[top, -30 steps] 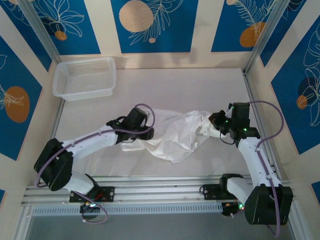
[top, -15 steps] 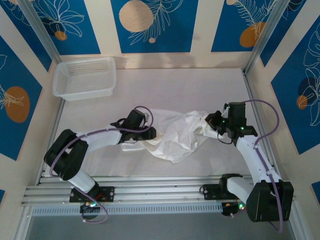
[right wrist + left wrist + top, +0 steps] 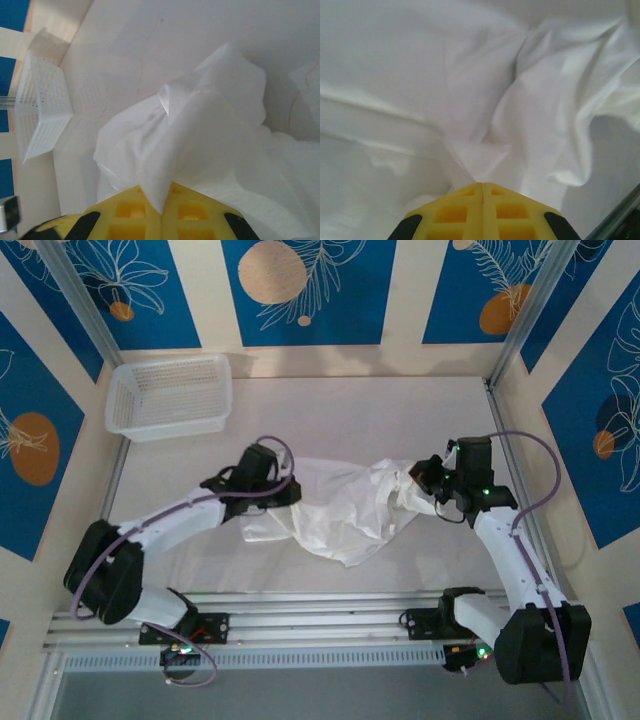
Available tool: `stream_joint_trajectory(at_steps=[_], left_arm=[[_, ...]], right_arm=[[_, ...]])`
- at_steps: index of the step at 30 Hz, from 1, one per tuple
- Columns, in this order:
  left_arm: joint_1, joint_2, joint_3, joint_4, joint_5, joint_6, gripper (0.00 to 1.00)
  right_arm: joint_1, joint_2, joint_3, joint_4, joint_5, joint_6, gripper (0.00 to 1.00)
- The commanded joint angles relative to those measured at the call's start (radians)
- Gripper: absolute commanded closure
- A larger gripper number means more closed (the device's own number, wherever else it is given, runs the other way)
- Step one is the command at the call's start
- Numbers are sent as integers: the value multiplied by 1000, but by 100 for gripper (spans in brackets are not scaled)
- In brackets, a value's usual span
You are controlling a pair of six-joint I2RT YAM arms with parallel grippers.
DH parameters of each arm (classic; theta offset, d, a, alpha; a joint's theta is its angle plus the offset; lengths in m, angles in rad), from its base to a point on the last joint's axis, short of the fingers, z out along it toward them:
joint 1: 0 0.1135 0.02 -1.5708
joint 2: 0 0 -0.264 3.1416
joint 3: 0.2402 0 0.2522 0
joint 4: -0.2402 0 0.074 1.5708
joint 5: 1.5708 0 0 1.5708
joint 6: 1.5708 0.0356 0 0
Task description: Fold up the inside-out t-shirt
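Observation:
Next, my right gripper should raise the held end of the crumpled shirt and carry it outward over bare tabletop, then release it while still high above the table.
The inside-out t-shirt [image 3: 340, 505] is a crumpled white cloth on the table between my two arms. My left gripper [image 3: 292, 492] sits at the shirt's left side. In the left wrist view its yellow jaws [image 3: 482, 184] are pressed together, pinching a fold of the white t-shirt [image 3: 480, 100] at their tip. My right gripper [image 3: 424, 478] holds the shirt's right end, slightly lifted. In the right wrist view a flap of the t-shirt [image 3: 200, 135] runs down between the closed yellow gripper [image 3: 162, 210].
A white mesh basket [image 3: 168, 395] stands at the table's back left, seen also as the basket [image 3: 40, 110] in the right wrist view. Metal frame posts and patterned walls enclose the table [image 3: 380, 410]. A rail [image 3: 320, 625] runs along the near edge.
My left gripper has closed on the shirt's left part and shifted slightly back and left. The right gripper has kept its hold and barely moved.

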Motion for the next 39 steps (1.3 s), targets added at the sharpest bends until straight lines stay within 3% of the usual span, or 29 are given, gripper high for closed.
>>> stream_joint_trajectory(at_steps=[1, 6, 11, 17, 25, 35, 39], left_arm=[[110, -125, 228, -137, -16, 96, 100], [291, -177, 704, -376, -120, 183, 100], [328, -273, 976, -428, -307, 258, 100], [328, -422, 1021, -387, -445, 292, 100], [327, -430, 1087, -421, -440, 321, 100], [340, -137, 1023, -404, -426, 319, 100], [417, 77, 1003, -387, -300, 229, 100]], right_arm=[[-1, -38, 205, -27, 58, -36, 100], [-27, 0, 624, -123, 160, -111, 100], [-39, -22, 879, -164, 256, -175, 100], [-40, -118, 966, -81, 283, -190, 100], [-39, -124, 1074, -59, 294, -214, 100], [-63, 156, 939, -60, 268, -177, 100], [-100, 374, 898, -39, 199, -121, 100]])
